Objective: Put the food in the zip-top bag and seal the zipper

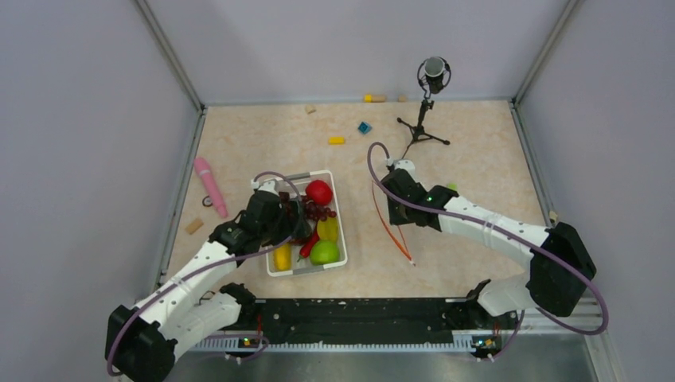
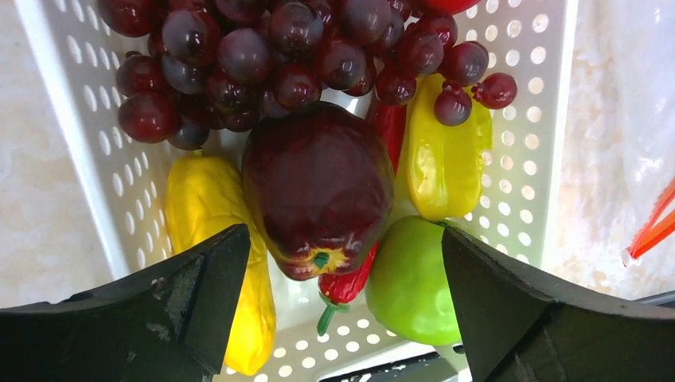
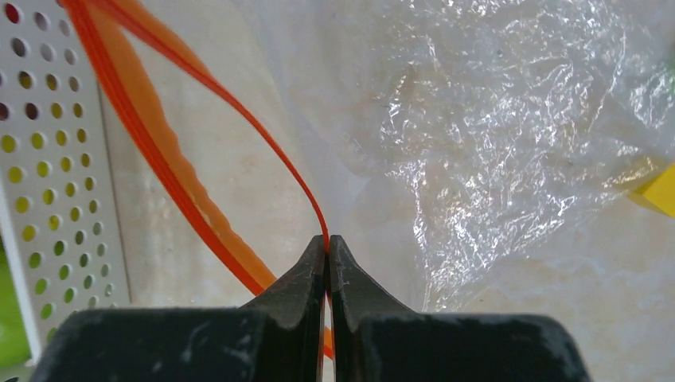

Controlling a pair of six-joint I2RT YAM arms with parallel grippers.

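The maroon fruit's body (image 2: 318,179) should have my left gripper's fingers on either side of it, so my left gripper should lower and move outward next.
The food lies in a white perforated basket (image 1: 341,239): red apple (image 1: 319,192), dark grapes (image 2: 263,56), maroon fruit (image 2: 318,183), two yellow pieces (image 2: 446,159), green fruit (image 2: 410,278) and red chili (image 2: 350,282). My left gripper (image 2: 346,294) is open and hangs just above the basket, its jaws on either side of the maroon fruit's stem end, touching nothing. It shows over the basket in the top view (image 1: 293,219). My right gripper (image 3: 327,243) is shut on one strip of the orange-red zipper (image 3: 239,103), which holds the clear bag (image 3: 493,135) mouth parted. The zipper (image 1: 392,227) lies right of the basket.
A pink stick (image 1: 211,185) lies left of the basket. A microphone on a tripod (image 1: 426,119) stands at the back. Small yellow (image 1: 337,141) and blue (image 1: 364,127) blocks lie behind the basket. A yellow block (image 3: 657,191) sits under or beside the bag.
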